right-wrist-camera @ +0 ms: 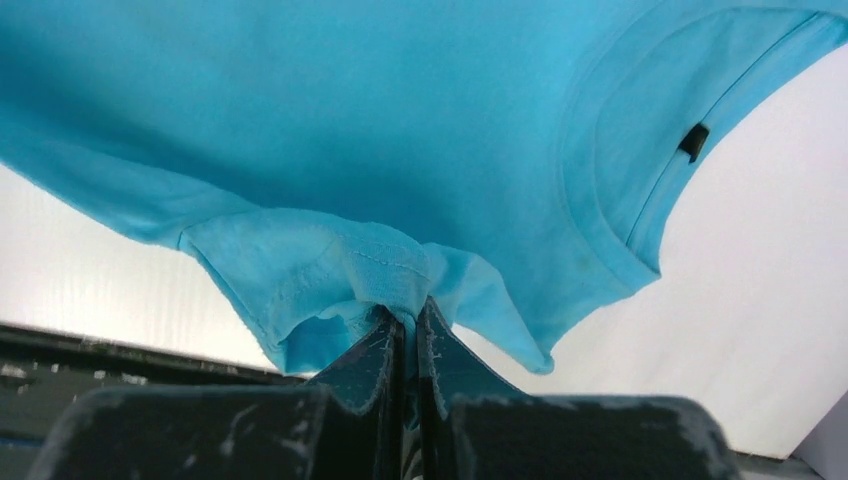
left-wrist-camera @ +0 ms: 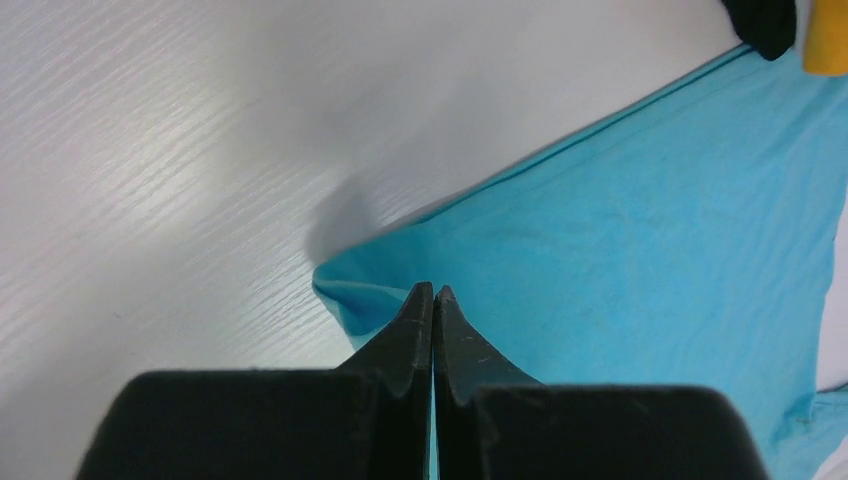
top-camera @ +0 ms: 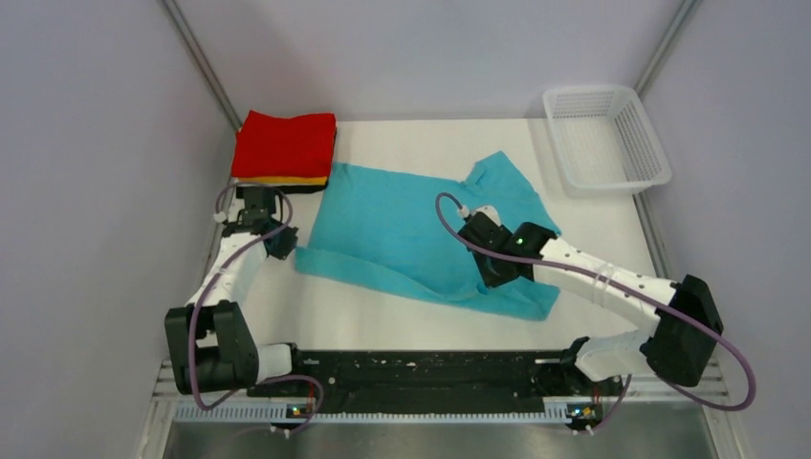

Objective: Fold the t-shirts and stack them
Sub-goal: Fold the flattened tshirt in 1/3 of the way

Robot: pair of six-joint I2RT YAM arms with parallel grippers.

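My right gripper carries the bunched sleeve edge outward from the shirt's near side next, then lays the sleeve edge onto the shirt's body (top-camera: pixel 461 251) (right-wrist-camera: pixel 385 160).
The turquoise t-shirt (top-camera: pixel 402 229) lies spread across the middle of the table, somewhat bunched at its near right. My left gripper (top-camera: pixel 285 247) is shut on the shirt's left corner; the left wrist view shows its fingertips (left-wrist-camera: pixel 434 290) pinched on the cloth (left-wrist-camera: pixel 620 230) just above the table. My right gripper (top-camera: pixel 495 275) is shut on a bunched sleeve edge and lifts it; the right wrist view shows its fingertips (right-wrist-camera: pixel 412 310) under the hanging cloth (right-wrist-camera: pixel 400 120), with the dark neck label (right-wrist-camera: pixel 693 141) at upper right. A folded stack stands back left: red shirt (top-camera: pixel 285 143) over orange (top-camera: pixel 287 179) over black (top-camera: pixel 311 188).
A white mesh basket (top-camera: pixel 604 139) stands at the back right corner. The black rail (top-camera: pixel 421 368) between the arm bases runs along the near edge. Grey walls close in on both sides. The stack's black (left-wrist-camera: pixel 765 25) and orange (left-wrist-camera: pixel 825 40) edges show in the left wrist view.
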